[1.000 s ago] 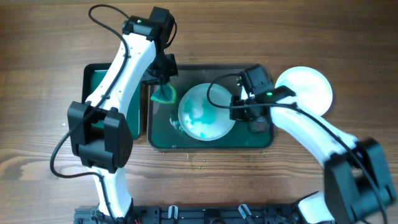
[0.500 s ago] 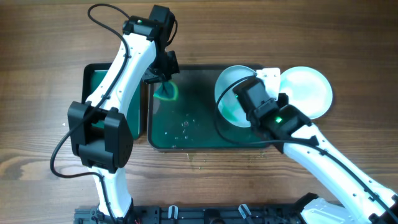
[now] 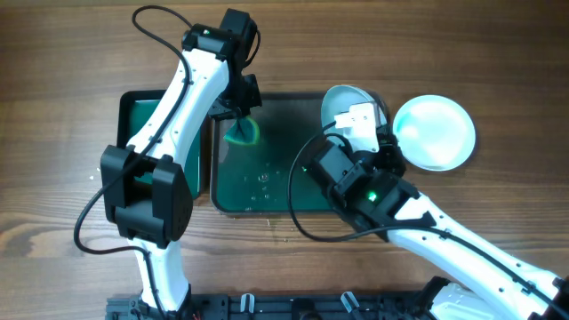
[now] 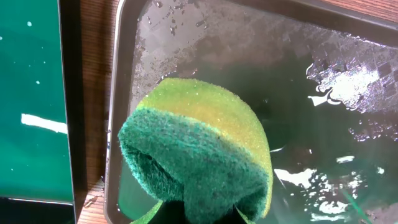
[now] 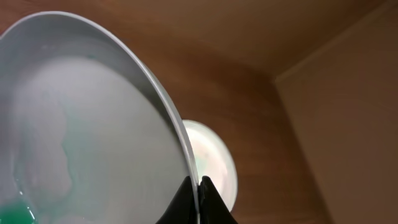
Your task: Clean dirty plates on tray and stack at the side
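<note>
Next, my left gripper moves across the narrow strip of table first, then down, to get over the green liquid in the narrow dark tray beside the large tray.
My right gripper [image 5: 198, 198] is shut on the rim of a white plate [image 5: 81, 118] with a teal smear and holds it tilted up over the right end of the large dark tray [image 3: 267, 200]; the plate shows overhead [image 3: 342, 102]. Another white plate [image 3: 433, 132] lies flat on the table right of the tray, and shows in the right wrist view [image 5: 214, 162]. My left gripper [image 3: 238, 114] is shut on a green and yellow sponge [image 4: 199, 146] above the tray's wet left end [image 4: 348, 112].
A smaller narrow dark tray with green liquid in it stands left of the large tray, with a strip of wood between them [image 4: 93, 74]. Water drops lie on the large tray's base [image 3: 262, 178]. Wooden table lies all around.
My right arm lifted the plate off the tray's middle and carried it right, tilting it up near the plate on the table. The left gripper with the sponge barely moved.
</note>
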Robot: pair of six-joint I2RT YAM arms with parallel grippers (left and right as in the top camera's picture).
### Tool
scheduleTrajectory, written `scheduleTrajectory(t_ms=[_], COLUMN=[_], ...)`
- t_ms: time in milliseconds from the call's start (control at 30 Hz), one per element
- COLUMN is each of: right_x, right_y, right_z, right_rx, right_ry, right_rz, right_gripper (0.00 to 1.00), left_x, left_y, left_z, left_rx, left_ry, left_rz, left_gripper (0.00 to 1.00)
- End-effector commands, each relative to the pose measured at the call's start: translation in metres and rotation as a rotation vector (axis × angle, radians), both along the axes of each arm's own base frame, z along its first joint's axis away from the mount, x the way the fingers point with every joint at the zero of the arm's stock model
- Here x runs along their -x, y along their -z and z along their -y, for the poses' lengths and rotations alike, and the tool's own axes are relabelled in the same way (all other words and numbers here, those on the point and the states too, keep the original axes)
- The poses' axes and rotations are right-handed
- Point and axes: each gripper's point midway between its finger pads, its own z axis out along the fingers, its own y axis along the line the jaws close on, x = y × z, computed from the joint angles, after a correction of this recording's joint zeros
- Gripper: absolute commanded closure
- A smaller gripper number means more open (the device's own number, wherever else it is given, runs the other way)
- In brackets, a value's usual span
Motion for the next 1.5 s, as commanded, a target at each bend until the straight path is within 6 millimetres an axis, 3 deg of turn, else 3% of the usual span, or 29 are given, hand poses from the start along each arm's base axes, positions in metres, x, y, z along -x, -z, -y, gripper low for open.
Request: scheduleTrajectory(t_ms=[0,300,533,700,833,967,1067,1167,1233,1267,1467], right_x=[0.001,0.007,0.007,0.0,0.001,0.004,-0.005,-0.014,-0.019,-0.023,-0.03], right_y=[-0.033,-0.065,-0.065,-0.039,0.006,0.05,0.062,0.065,0.065,0.064,0.063], right_z=[0.004,-0.007,-0.009,-0.028,-0.051,-0.065,-0.064,-0.05,-0.041,-0.032,-0.014], right_rx=[0.126,0.235,0.231,0.089,-0.193,-0.542,-0.737,-0.88,-0.928,-0.959,-0.981], right_ry=[0.023,0.045,0.04,-0.072,-0.163,-0.17,-0.179,-0.157,-0.166,-0.17,-0.144], right_rz=[0.096,0.203,0.203,0.127,-0.03,-0.257,-0.371,-0.428,-0.445,-0.45,-0.437], right_gripper=[0.96,0.96,0.96,0.96,0.96,0.96,0.96,0.95,0.96,0.96,0.96], left_x=[-0.003,-0.003,-0.003,-0.002,0.013,0.03,0.04,0.038,0.035,0.035,0.039], left_y=[-0.014,-0.014,-0.014,-0.014,-0.02,-0.044,-0.065,-0.068,-0.059,-0.046,0.023], left_z=[0.004,0.004,0.003,-0.003,-0.024,-0.049,-0.075,-0.1,-0.118,-0.133,-0.171], left_rx=[0.026,0.026,0.025,-0.007,-0.104,-0.145,-0.156,-0.16,-0.162,-0.16,-0.141], left_ry=[-0.012,-0.011,-0.011,-0.011,-0.017,0.023,0.022,0.024,0.028,0.051,0.088], left_rz=[0.036,0.036,0.036,0.034,0.0,-0.013,-0.005,-0.006,-0.018,-0.033,-0.072], left_gripper=[0.96,0.96,0.96,0.96,0.96,0.96,0.96,0.96,0.96,0.96,0.96])
